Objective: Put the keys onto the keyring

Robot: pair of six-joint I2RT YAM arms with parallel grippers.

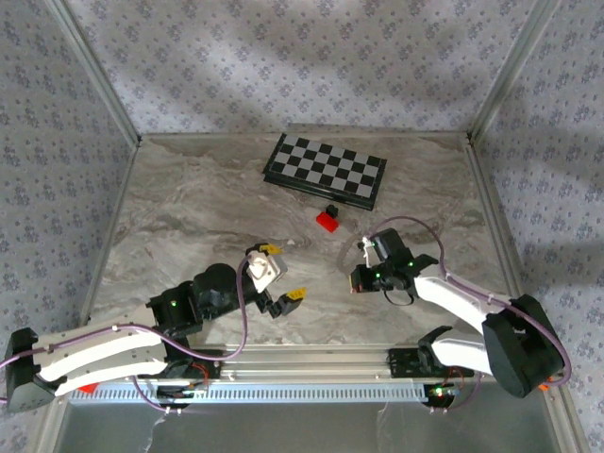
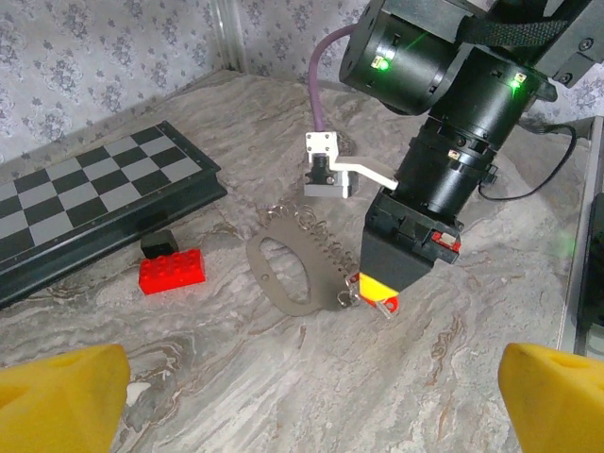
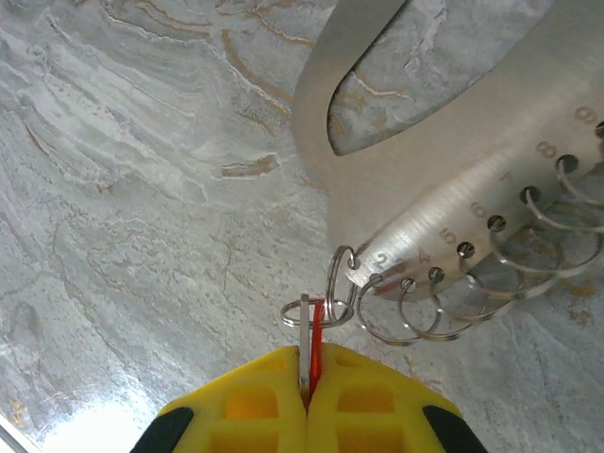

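Note:
The key goes down and back toward the bare marble beside the plate's end next, and my right gripper releases it, since the small ring hangs in the plate's first ring.
The keyring is a flat silvery metal plate with numbered holes carrying several wire split rings; it lies on the marble table. My right gripper is shut on a silvery key and a red key tag, side by side. The key's head is on a small ring hanging from the plate's first ring. In the left wrist view the right gripper stands tip-down at the plate's end. My left gripper is open and empty, well short of the plate, and sits left of centre in the top view.
A folded chessboard lies at the back of the table. A red block with a black piece sits between the board and the plate. Patterned walls close in the table's back and sides.

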